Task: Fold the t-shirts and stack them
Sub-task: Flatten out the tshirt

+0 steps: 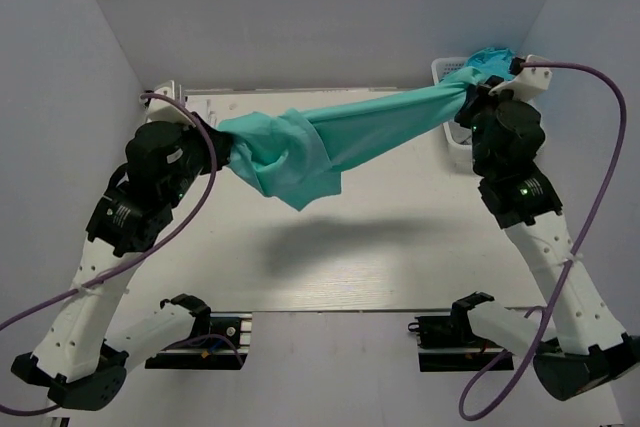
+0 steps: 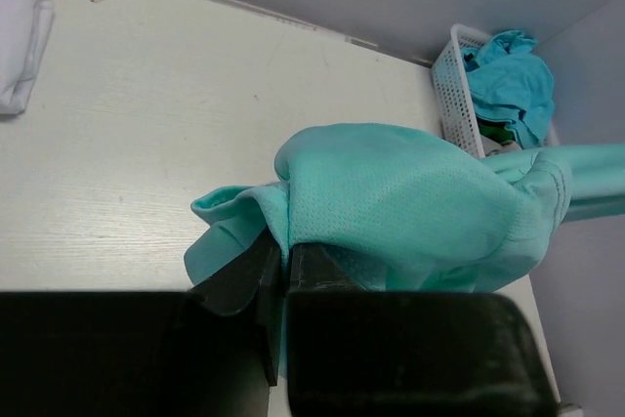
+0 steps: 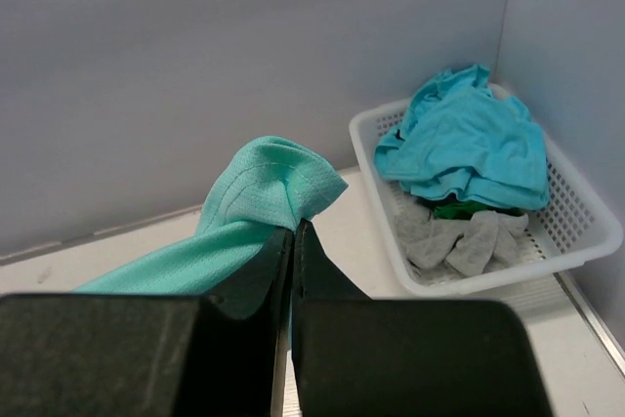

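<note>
Next, my left gripper lowers its end of the mint shirt (image 3: 264, 192) onto the bare tabletop beside the folded white t-shirt and releases, since the cloth hangs midair.
A mint-green t-shirt (image 1: 370, 127) hangs stretched in the air between both grippers, above the table (image 1: 400, 267). Its slack middle droops in a bunch toward the left. My left gripper (image 1: 222, 147) is shut on one end of it; the left wrist view shows the cloth (image 2: 391, 192) pinched in the gripper (image 2: 285, 251). My right gripper (image 1: 470, 92) is shut on the other end near the back right corner, with a fold of the mint shirt (image 3: 264, 192) pinched at the gripper (image 3: 293, 231). A folded white t-shirt (image 2: 20, 36) lies at the table's far left.
A white lattice basket (image 3: 586, 231) stands in the back right corner against the walls. It holds a turquoise-blue t-shirt (image 3: 464, 144) on top of a grey t-shirt (image 3: 454, 236), with a bit of dark green cloth (image 3: 459, 209) between them. Grey walls enclose three sides.
</note>
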You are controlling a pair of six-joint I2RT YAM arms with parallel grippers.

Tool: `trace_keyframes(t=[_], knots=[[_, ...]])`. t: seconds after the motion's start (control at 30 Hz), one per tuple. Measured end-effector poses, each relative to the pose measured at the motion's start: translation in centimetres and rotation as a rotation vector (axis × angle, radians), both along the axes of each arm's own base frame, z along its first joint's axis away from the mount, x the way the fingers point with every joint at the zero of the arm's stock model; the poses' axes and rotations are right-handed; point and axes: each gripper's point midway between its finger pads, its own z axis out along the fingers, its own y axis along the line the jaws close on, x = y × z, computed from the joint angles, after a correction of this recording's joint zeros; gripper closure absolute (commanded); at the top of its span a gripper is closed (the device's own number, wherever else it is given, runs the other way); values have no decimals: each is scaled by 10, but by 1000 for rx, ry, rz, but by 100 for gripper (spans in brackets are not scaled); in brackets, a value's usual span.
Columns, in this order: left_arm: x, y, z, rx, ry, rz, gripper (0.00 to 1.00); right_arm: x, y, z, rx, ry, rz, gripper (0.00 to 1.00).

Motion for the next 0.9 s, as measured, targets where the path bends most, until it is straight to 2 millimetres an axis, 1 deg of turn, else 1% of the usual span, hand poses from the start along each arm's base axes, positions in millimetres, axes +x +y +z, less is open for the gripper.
trace_keyframes(t=[0.07, 0.1, 0.13, 0.17, 0.2, 0.23, 0.27, 0.3, 0.37, 0.43, 0.5, 0.53, 0.57, 0.6, 0.63, 0.67, 0.7, 0.77, 0.8, 0.83, 0.9], knots=[[-2, 0, 2, -13, -2, -2, 98, -6, 1, 7, 11, -20, 18, 100], [-1, -1, 1, -20, 1, 0, 98, -6, 2, 6, 14, -18, 26, 100], [2, -3, -4, -19, 19, 3, 96, -3, 4, 3, 15, -10, 32, 100], [6, -5, -11, -18, 37, 7, 92, 0, 7, -3, 17, 2, 39, 100], [13, -8, -22, -13, 65, 11, 89, 4, 11, -13, 17, 28, 49, 100], [19, -11, -35, -1, 100, 15, 88, 11, 15, -27, 15, 65, 57, 100], [26, -14, -54, 19, 148, 19, 88, 19, 19, -45, 15, 110, 65, 100], [35, -18, -78, 47, 211, 27, 85, 27, 24, -64, 12, 157, 70, 100], [53, -22, -124, 107, 332, 48, 85, 46, 33, -114, 0, 285, 78, 100], [77, -24, -183, 181, 482, 77, 80, 67, 43, -179, -25, 448, 83, 100], [100, -21, -239, 249, 619, 108, 75, 82, 48, -242, -52, 608, 84, 100], [111, -19, -262, 274, 672, 120, 66, 88, 50, -269, -66, 678, 81, 100], [124, -15, -285, 299, 738, 134, 56, 92, 50, -297, -79, 763, 79, 95], [144, -13, -302, 312, 776, 148, 41, 98, 52, -320, -86, 832, 74, 77], [170, -11, -318, 314, 792, 166, 8, 104, 52, -340, -91, 895, 64, 37], [189, -7, -330, 326, 811, 177, 3, 110, 54, -350, -93, 935, 56, 17], [211, -4, -337, 322, 821, 191, 0, 118, 55, -357, -91, 955, 51, 10], [255, -2, -346, 309, 812, 205, 0, 130, 59, -362, -88, 973, 55, 10], [268, 1, -346, 304, 798, 210, 0, 130, 60, -362, -84, 974, 63, 10], [275, 6, -345, 304, 790, 215, 0, 128, 61, -359, -81, 978, 70, 10], [268, 17, -338, 322, 811, 220, 0, 124, 62, -350, -71, 968, 85, 10]])
